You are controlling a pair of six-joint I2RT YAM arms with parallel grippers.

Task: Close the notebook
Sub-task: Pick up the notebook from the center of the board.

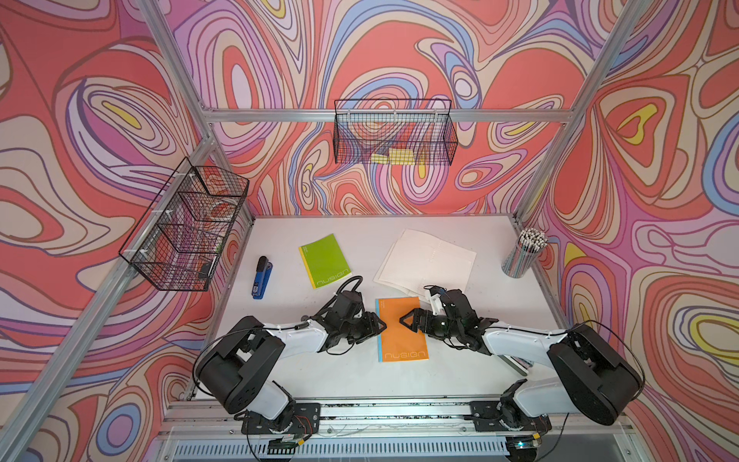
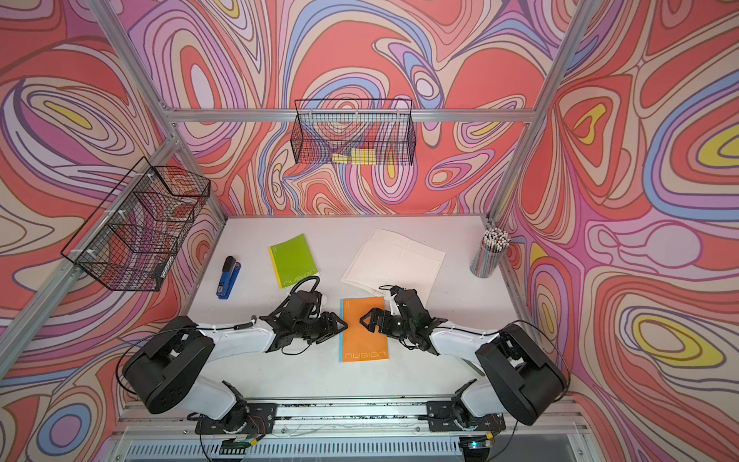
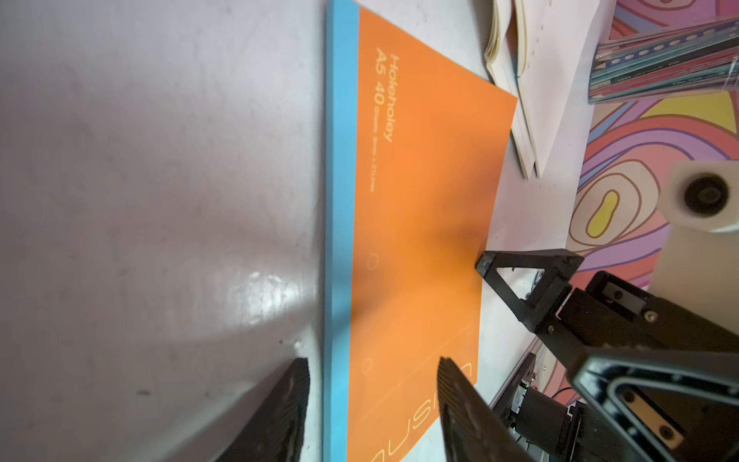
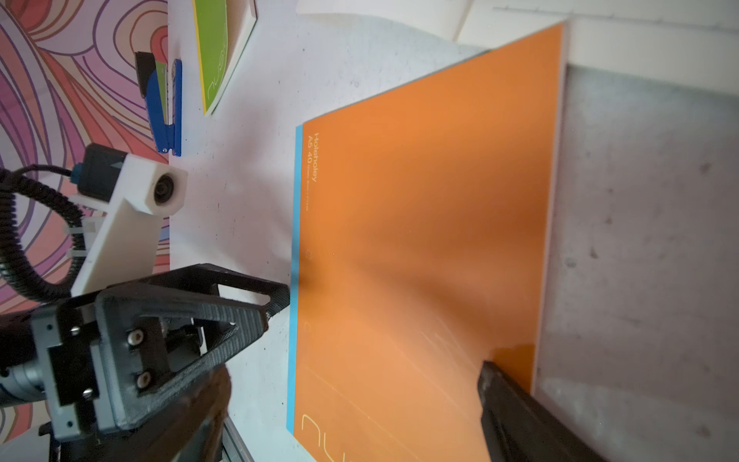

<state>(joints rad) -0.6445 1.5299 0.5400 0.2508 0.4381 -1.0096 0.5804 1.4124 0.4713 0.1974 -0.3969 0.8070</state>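
The spine edge, the blue strip (image 1: 379,339) (image 3: 337,400), lies below my left gripper, between its open fingers, so next my left gripper moves down, tilts flatter around it and closes.
An orange notebook (image 1: 402,334) (image 2: 364,334) with a blue spine strip lies flat on the white table with its cover shut. My left gripper (image 1: 384,326) (image 2: 345,325) sits at its spine edge. Seen from the left wrist, its jaws (image 3: 372,362) stand open over the blue strip of the notebook (image 3: 420,180), holding nothing. My right gripper (image 1: 401,320) (image 2: 361,320) hovers at the opposite, free edge. Its jaws (image 4: 356,370) stand wide open above the cover of the notebook (image 4: 420,240), empty.
Behind the right gripper lies a spread of white pages (image 1: 426,260). A shut green notebook (image 1: 324,261) and a blue stapler (image 1: 262,277) lie at the back left. A cup of pencils (image 1: 524,253) stands at the far right. Wire baskets (image 1: 394,134) hang on the walls.
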